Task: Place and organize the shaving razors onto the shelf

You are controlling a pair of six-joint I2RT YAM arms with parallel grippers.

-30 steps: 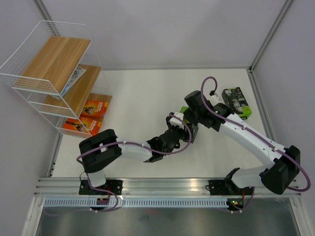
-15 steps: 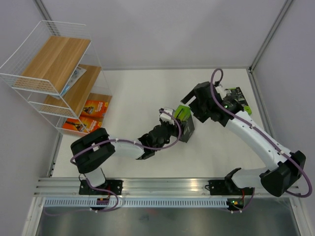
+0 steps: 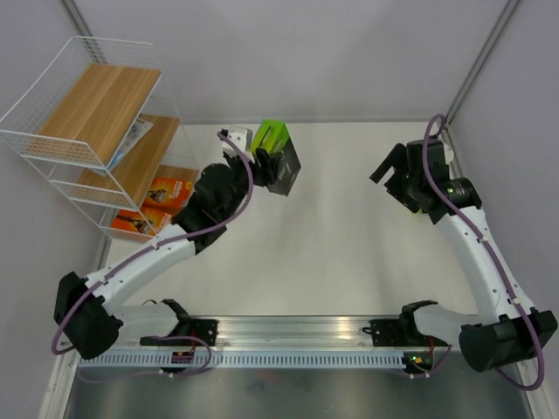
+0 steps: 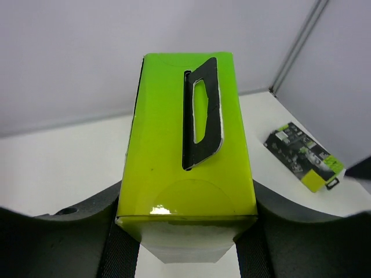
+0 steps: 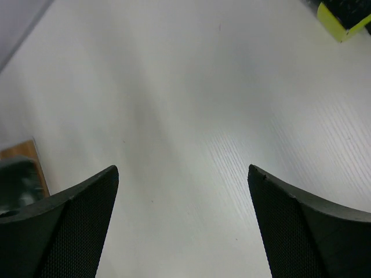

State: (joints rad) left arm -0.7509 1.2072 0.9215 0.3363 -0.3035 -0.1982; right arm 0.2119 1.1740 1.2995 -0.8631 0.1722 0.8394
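The top board is bare. I need to move my left gripper up and to the left in the top view next, over the top board's far end [image 3: 126, 78], and let go there.
My left gripper [image 3: 269, 166] is shut on a black razor box with a lime-green top [image 3: 276, 154], held above the table near the far edge, right of the shelf [image 3: 54, 140]. In the left wrist view the green top [image 4: 188, 156] fills the space between my fingers [image 4: 55, 237]. A second black-and-green box [image 4: 304, 156] lies flat on the table at the far right; its corner [image 5: 343, 16] shows in the right wrist view. My right gripper [image 5: 182, 171] hangs open over bare table, nothing between its fingers. Two orange boxes [image 3: 166, 190] [image 3: 140, 223] lie on the lowest board, and a white-blue pack [image 3: 133, 136] on the middle one.
The white wire shelf stands in the far left corner, its top board [image 3: 100, 100] bare. Grey walls close the table at the back and on both sides. The right arm [image 3: 472, 236] runs along the right side, covering the second box from above.
The right gripper has opened, let go of the black-and-green box and drawn back to the right. The left arm has swung that box from mid-table up and left, near the shelf.
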